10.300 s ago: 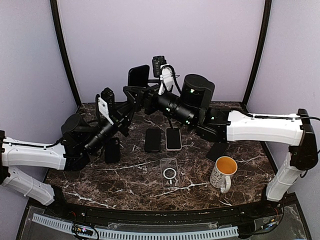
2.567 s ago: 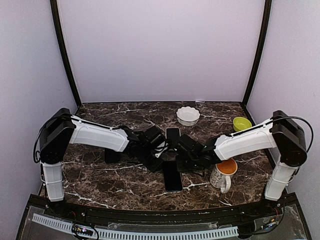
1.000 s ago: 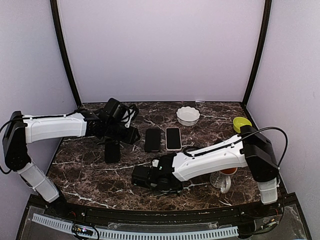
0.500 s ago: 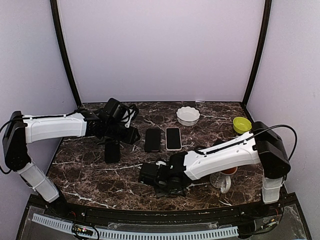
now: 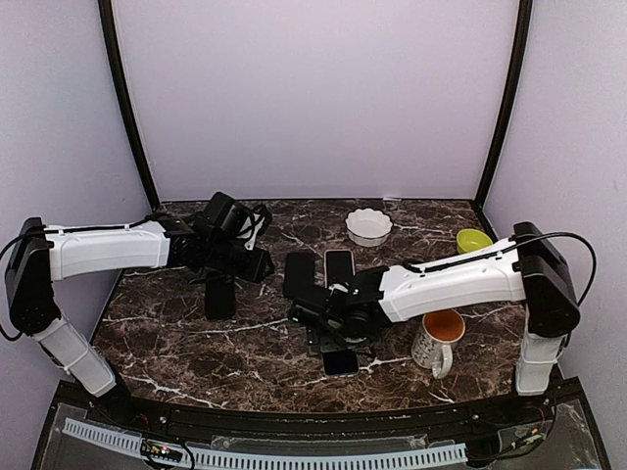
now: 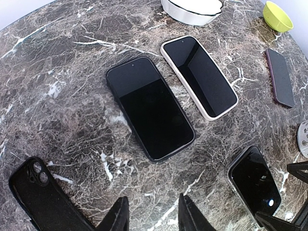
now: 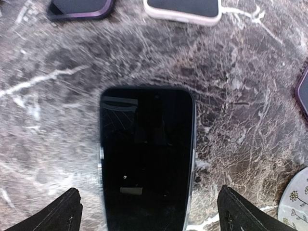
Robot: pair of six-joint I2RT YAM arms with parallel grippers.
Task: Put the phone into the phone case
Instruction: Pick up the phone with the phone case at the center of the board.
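The phone is below my right gripper and between its wide-open fingers, so I will lower my right gripper around the phone's long sides and close on them.
A dark phone (image 7: 147,159) lies face up on the marble with the clear rim of the phone case (image 7: 191,166) round its edges. From above, the phone (image 5: 340,362) shows just in front of my right gripper (image 5: 328,338). In the right wrist view, the right gripper (image 7: 154,214) stands wide open over the phone's near end, with one finger on each side and well clear of it. My left gripper (image 5: 257,269) hovers at the back left. Seen from the left wrist, the left gripper (image 6: 154,219) is open over bare marble and holds nothing.
A black phone (image 6: 150,107) and a white-cased phone (image 6: 198,76) lie side by side mid-table. A black case (image 6: 43,202) lies at the left and a maroon phone (image 6: 279,77) at the right. A mug (image 5: 436,338), a white bowl (image 5: 368,225) and a green bowl (image 5: 473,240) stand to the right.
My right gripper has opened wide and come down over the phone, which now lies on the table. The left arm has come down too.
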